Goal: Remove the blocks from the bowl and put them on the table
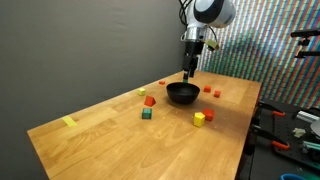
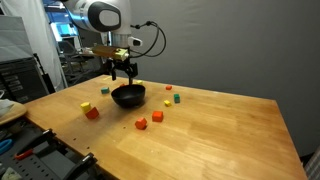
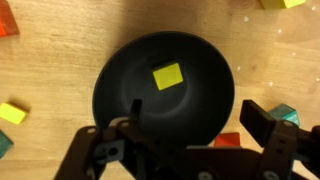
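Observation:
My gripper moves down into the black bowl point(image 1: 182, 94) next, shifting toward the yellow block until its fingers straddle it, since one finger hangs outside the bowl's rim.
The black bowl point(image 1: 182, 94) point(image 2: 128, 96) stands mid-table, and the wrist view looks straight down into the bowl point(image 3: 118, 80). One yellow block point(image 3: 167, 75) lies flat inside it. My gripper point(image 1: 190, 68) point(image 2: 122, 72) point(image 3: 200, 117) hangs open just above the bowl, holding nothing. Its left finger point(image 3: 137, 108) is over the bowl's inside and its right finger point(image 3: 262, 120) is past the rim. Other blocks lie on the wood table point(image 1: 100, 140): an orange block point(image 1: 150, 101), a green block point(image 1: 147, 113), a yellow block point(image 1: 199, 118) and a red block point(image 2: 157, 116).
A flat yellow tape strip point(image 1: 69, 122) lies near the table's corner. Close to the bowl's rim in the wrist view are a red block point(image 3: 228, 140) and a green block point(image 3: 285, 113). Tools and clutter point(image 1: 295, 125) sit beyond the table edge.

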Controlling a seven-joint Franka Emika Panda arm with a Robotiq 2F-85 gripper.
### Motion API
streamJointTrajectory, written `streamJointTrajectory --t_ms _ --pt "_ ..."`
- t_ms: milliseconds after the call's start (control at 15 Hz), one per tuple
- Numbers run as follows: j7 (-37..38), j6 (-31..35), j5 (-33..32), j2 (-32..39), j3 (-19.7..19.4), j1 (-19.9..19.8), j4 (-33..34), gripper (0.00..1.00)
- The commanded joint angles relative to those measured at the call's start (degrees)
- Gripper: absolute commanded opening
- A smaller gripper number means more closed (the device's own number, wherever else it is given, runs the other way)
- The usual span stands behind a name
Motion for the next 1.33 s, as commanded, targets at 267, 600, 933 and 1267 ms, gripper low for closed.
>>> streamJointTrajectory --t_ms 267,600,933,1267 --pt "7.9 3.5 -6.4 8.3 -0.6 1.5 3.5 1.0" --pt "10.2 3.4 -7.5 12.4 -0.5 2.6 6.2 1.0" --pt "12.4 2.7 -9.2 16.4 -1.3 3.8 8.9 1.0" --pt "13.6 2.1 -10.7 19.4 -1.5 3.4 11.1 0.74"
